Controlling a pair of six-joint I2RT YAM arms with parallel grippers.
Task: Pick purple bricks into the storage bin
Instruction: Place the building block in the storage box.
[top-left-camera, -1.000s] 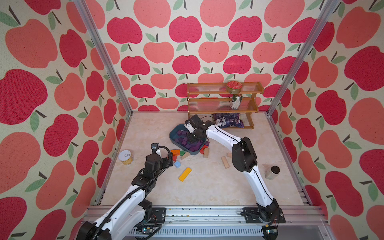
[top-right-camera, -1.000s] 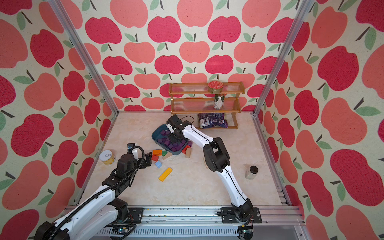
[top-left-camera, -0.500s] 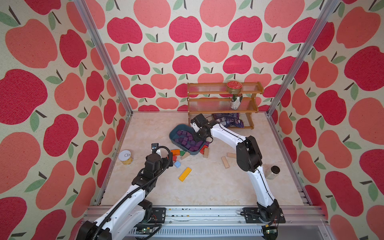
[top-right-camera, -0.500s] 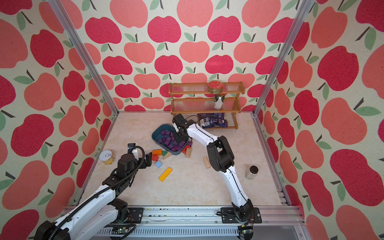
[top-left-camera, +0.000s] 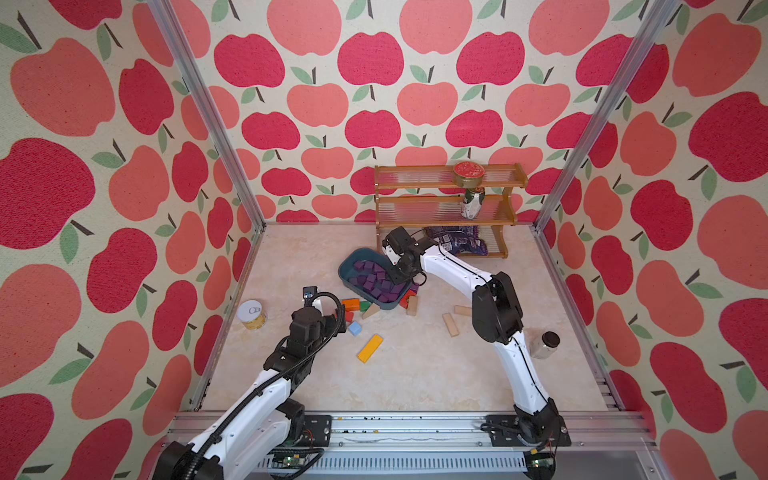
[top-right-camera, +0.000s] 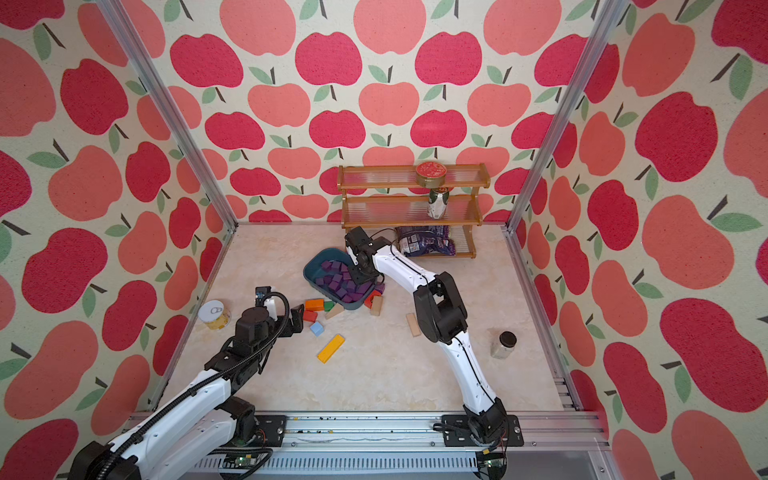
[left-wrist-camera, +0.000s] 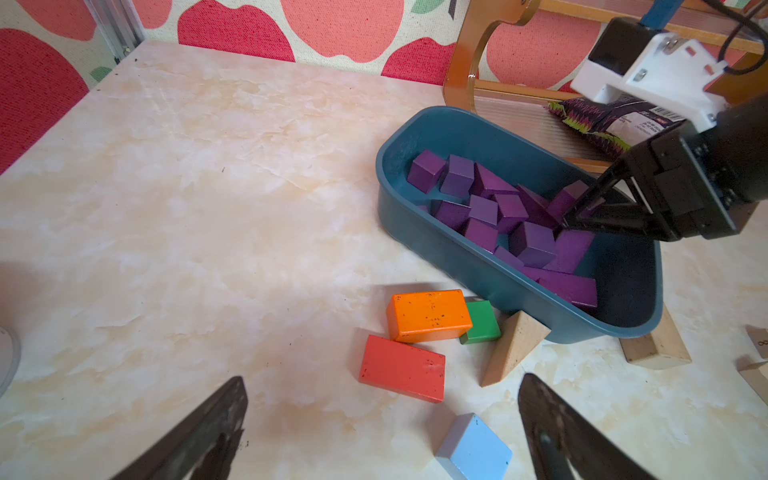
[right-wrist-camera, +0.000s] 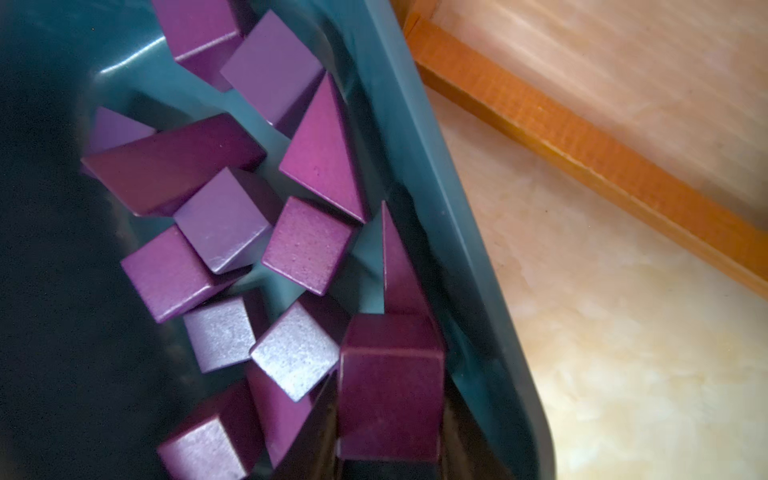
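My right gripper will next go down, away from the bin's far side, to release the cube, as the bare gap (top-left-camera: 384, 278) (right-wrist-camera: 365, 276) beside the narrow wedge is below it.
The dark teal storage bin (top-left-camera: 347, 266) (top-right-camera: 309, 270) (left-wrist-camera: 436, 245) sits mid-table and holds several purple bricks (top-left-camera: 374, 278) (top-right-camera: 336, 278) (left-wrist-camera: 498, 212) (right-wrist-camera: 307, 245), cubes and wedges. My right gripper (top-left-camera: 395, 276) (top-right-camera: 359, 276) (left-wrist-camera: 569, 218) (right-wrist-camera: 390, 399) reaches down into the bin beside its far wall (right-wrist-camera: 436, 166). It is shut on one purple cube (right-wrist-camera: 390, 374), held just above the pile. My left gripper (top-left-camera: 337, 321) (top-right-camera: 297, 320) (left-wrist-camera: 382, 384) hovers low over the table near the bin's front, open and empty.
Orange (left-wrist-camera: 428, 316), red (left-wrist-camera: 401, 368), green (left-wrist-camera: 482, 322) and light-blue (left-wrist-camera: 473, 446) blocks and a tan wedge (left-wrist-camera: 513, 349) lie at the bin's front. A yellow block (top-left-camera: 370, 348), tan blocks (top-left-camera: 451, 324), tin can (top-left-camera: 251, 313), jar (top-left-camera: 546, 345) and wooden rack (top-left-camera: 449, 199) surround them.
My right arm has shifted slightly to the right over the bin. The left arm has stayed where it was.
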